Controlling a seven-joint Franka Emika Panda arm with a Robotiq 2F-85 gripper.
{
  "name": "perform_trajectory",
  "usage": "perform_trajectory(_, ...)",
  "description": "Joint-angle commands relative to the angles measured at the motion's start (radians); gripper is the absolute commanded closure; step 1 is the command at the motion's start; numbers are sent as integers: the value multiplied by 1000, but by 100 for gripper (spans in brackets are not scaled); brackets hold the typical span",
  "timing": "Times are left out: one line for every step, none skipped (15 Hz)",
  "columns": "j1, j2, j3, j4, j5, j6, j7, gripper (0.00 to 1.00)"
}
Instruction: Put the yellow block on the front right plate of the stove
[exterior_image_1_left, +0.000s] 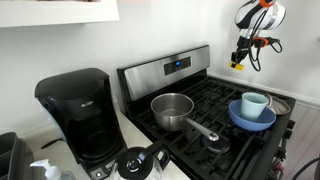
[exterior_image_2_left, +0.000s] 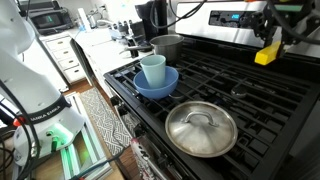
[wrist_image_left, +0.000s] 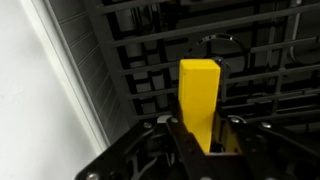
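I will lower my gripper onto the black grates near the steel back panel (exterior_image_1_left: 170, 68) and let go of the yellow block there, because the grates are bare below my gripper.
My gripper (wrist_image_left: 203, 140) is shut on the yellow block (wrist_image_left: 199, 95), a bright yellow bar that sticks out past the fingertips. In both exterior views the gripper (exterior_image_1_left: 240, 58) (exterior_image_2_left: 270, 40) holds the block (exterior_image_1_left: 237, 66) (exterior_image_2_left: 265, 55) in the air above the back part of the stove (exterior_image_1_left: 215, 100) (exterior_image_2_left: 240, 85), near its raised steel back panel (exterior_image_1_left: 170, 68). The wrist view looks down on black grates (wrist_image_left: 150, 60) below the block.
A light blue cup (exterior_image_1_left: 254, 104) (exterior_image_2_left: 152, 70) stands in a blue bowl (exterior_image_1_left: 250, 118) (exterior_image_2_left: 155, 85) on one burner. A steel pot (exterior_image_1_left: 173, 109) (exterior_image_2_left: 166, 46) sits on another, a loose steel lid on a third. A black coffee maker (exterior_image_1_left: 78, 115) stands beside the stove.
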Motion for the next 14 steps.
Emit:
perform_trajectory(-45,137,52,137,-9,-53,11,92)
perform_trajectory(-41,162,56,163,-35,-42,25,92)
perform_trajectory(-55,190,69,195,-29,-50,12,92)
perform_trajectory(-63,211,76,222,-36,-58,7,92)
perform_trajectory(-74,227,86,246,-43,-68,-13,92)
perform_trajectory(-80,238,91,264,-53,-75,-21,92)
perform_trajectory(-100,234,113,271,-29,-91,-48,92)
perform_trajectory(-78,210,102,206,-45,-36,-1,92)
perform_trajectory(-85,216,108,216,-43,-40,-4,69)
perform_trajectory(-87,217,110,216,-43,-40,-4,69)
perform_trajectory(-87,217,110,216,-42,-40,-4,92)
perform_trajectory(-102,229,133,225,-21,-41,-49,92)
perform_trajectory(-100,238,136,226,-30,-27,-60,92)
perform_trajectory(-103,250,148,229,-28,-15,-79,92)
